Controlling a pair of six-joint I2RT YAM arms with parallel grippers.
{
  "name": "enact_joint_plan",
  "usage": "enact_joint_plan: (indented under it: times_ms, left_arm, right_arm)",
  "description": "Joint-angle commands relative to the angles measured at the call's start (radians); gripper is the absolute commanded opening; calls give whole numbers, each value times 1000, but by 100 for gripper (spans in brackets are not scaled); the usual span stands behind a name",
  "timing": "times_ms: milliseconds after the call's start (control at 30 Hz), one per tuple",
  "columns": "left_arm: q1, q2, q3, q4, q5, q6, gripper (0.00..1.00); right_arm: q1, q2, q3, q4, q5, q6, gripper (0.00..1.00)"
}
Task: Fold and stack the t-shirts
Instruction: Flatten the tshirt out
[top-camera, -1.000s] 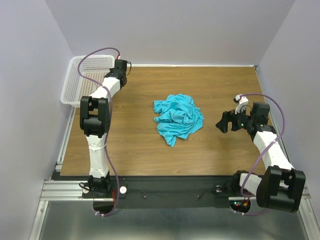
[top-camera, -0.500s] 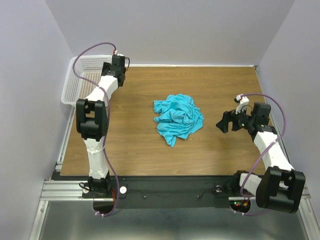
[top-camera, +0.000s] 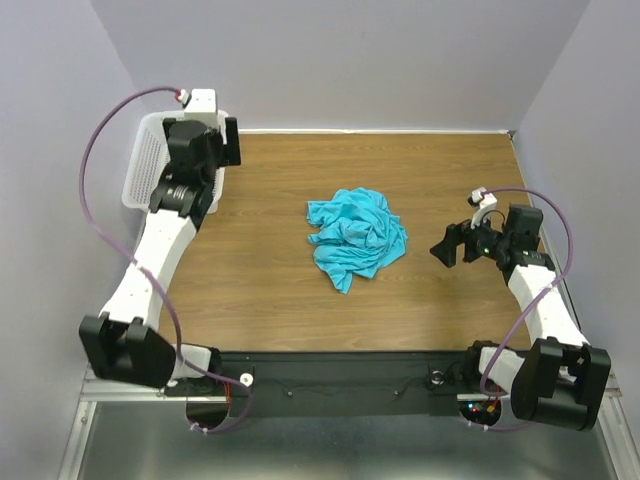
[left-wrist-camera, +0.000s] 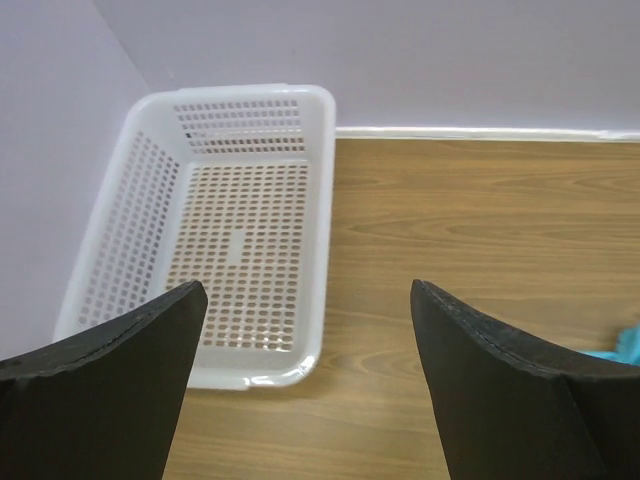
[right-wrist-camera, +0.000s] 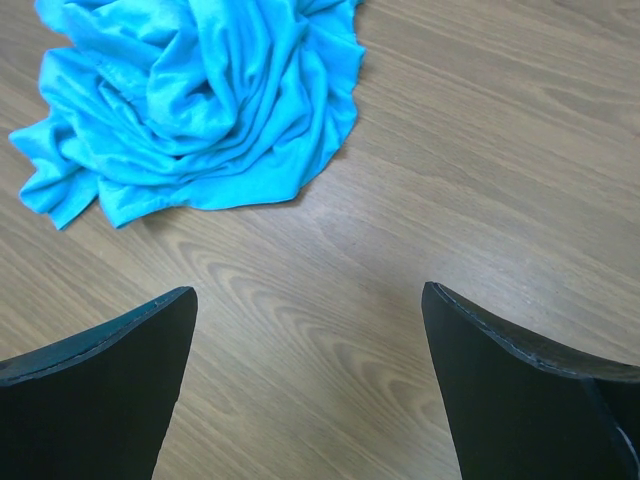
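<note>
Next, my right gripper will go left in the top view and down onto the t-shirt's raised fold (top-camera: 379, 240) (right-wrist-camera: 215, 115), which lies below it that way, as cloth bunches up there.
One turquoise-blue t-shirt (top-camera: 356, 238) lies crumpled in a heap at the middle of the wooden table. My left gripper (top-camera: 205, 150) hovers high at the back left, beside the basket, well away from the shirt. Its fingers stand wide open in the left wrist view (left-wrist-camera: 305, 290) with nothing between them, and a sliver of the t-shirt (left-wrist-camera: 628, 345) shows at the right edge. My right gripper (top-camera: 448, 243) is to the right of the shirt, open and empty (right-wrist-camera: 310, 292) above bare wood. In that view the t-shirt (right-wrist-camera: 200, 100) lies ahead at the upper left.
A white mesh basket (top-camera: 140, 175) stands at the table's back left corner, empty in the left wrist view (left-wrist-camera: 322, 200). Grey walls close in the table at the back and on both sides.
My left arm has swung up and leftwards to a raised pose over the basket's edge, and its gripper has opened wide. The right arm and the shirt have stayed put.
</note>
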Motion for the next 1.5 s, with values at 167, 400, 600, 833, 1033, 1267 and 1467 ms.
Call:
enact_joint_plan:
  times_ms: [167,400,600,833,1033,1267,1467]
  left_arm:
    - [5,-317,-307,170,441,-177,98]
    - [1,-440,-497,256,799,-312,98]
    - [-74,-394,-612,323,837,-415,98]
    - [-145,-405,-693,424,772,-496,98]
    - [-163,-425,-750,448,748,-531,98]
    - [-166,-443,-779,457,736,-539,98]
    - [-168,-434,-782,458,736,-537,98]
  right_arm:
    - [19,103,148,-169,-179,-90,100]
    - [207,311,333,-207,-78,-5,96]
    - [357,502,421,-202,-36,91,83]
    - [390,595,438,-168,-7,165,71]
    - [440,648,468,-148,-33,193,70]
    - [473,702,510,-133,19,196,64]
    - [479,737,527,-127,48,193,56]
